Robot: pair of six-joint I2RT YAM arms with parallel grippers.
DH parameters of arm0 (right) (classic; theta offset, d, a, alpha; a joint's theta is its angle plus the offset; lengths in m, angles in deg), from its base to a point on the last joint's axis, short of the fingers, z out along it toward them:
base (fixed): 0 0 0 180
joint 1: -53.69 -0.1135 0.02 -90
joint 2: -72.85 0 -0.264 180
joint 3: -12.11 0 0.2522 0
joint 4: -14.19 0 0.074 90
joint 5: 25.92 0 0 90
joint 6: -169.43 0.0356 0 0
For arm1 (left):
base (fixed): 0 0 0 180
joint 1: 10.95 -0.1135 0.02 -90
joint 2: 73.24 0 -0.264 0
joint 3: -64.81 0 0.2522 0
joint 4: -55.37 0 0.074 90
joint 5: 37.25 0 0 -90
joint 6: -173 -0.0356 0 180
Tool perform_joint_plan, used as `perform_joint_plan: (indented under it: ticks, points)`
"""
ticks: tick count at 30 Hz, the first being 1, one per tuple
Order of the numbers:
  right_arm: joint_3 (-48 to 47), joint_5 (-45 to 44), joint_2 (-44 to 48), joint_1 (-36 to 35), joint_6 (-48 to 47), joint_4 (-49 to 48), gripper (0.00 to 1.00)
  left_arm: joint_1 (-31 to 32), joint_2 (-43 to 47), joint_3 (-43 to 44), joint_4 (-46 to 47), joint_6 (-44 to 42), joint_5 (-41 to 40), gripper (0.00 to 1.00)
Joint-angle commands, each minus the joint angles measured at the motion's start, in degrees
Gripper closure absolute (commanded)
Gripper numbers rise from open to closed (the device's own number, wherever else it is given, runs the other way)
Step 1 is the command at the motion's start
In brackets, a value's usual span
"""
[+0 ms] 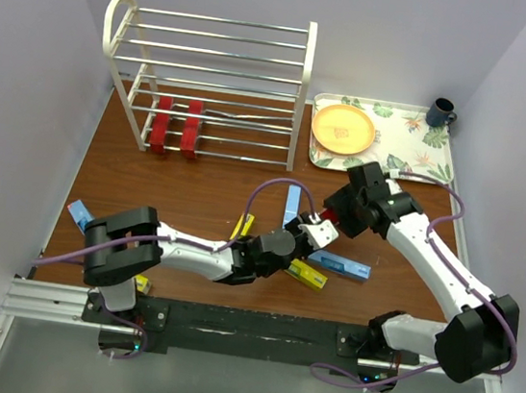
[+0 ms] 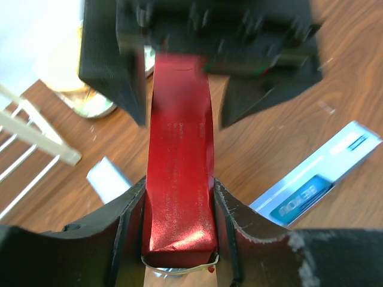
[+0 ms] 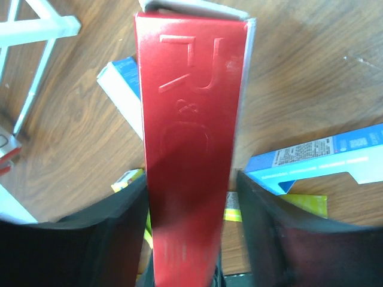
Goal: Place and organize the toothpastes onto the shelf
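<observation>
The left gripper slides the toothpaste outward onto the lowest level's empty tray-side end next and releases, since that end lies outward, to its left in the top view.
One red toothpaste hangs above the table between both grippers. My left gripper is shut on one end of it, both fingers pressed against its sides. At the other end my right gripper stands open around the same red toothpaste, with a gap at its right finger. From above, the two grippers meet mid-table, left gripper facing right gripper. Two red toothpastes lie on the lowest tier of the white wire shelf at the back left.
Loose on the table lie blue cartons and yellow cartons. A floral tray at the back right holds an orange plate. A dark mug stands at its far corner.
</observation>
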Motion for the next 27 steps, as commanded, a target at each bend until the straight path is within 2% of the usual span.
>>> perform_joint_plan:
  ticks: [1, 4, 11, 16, 20, 23, 27]
  points:
    - [-3.17, -0.84, 0.55, -0.3, -2.11, -1.4, 0.24, -0.47, 4.3, -1.73, 2.94, 3.06, -5.11, 0.78]
    - [-4.49, -1.27, 0.9, -0.3, -4.39, -1.58, 0.14, -0.56, 6.14, -3.31, 3.03, 3.85, -6.61, 0.79]
    - [-8.44, -5.22, 3.01, -0.13, -14.05, -3.07, 0.05, -2.84, 13.7, -10.15, -0.73, 10.34, -8.55, 0.79]
    - [-9.24, -10.15, 4.24, 0.4, -18.55, -2.37, 0.04, -5.12, 21.68, -15.08, -6.1, 16.5, -9.69, 0.77]
    - [-8.45, -13.13, 5.12, 1.01, -21.27, -1.93, 0.04, -7.84, 27.14, -18.59, -14.08, 21.95, -9.78, 0.77]
    - [-7.92, -14.8, 5.83, 1.37, -22.5, -1.49, 0.03, -9.95, 30.66, -21.67, -15.25, 23.71, -9.96, 0.76]
    - [-7.39, -16.57, 6.79, 2.07, -24.7, -1.84, 0.01, -16.7, 31.03, -21.86, -14.64, 23.11, -9.35, 0.75]
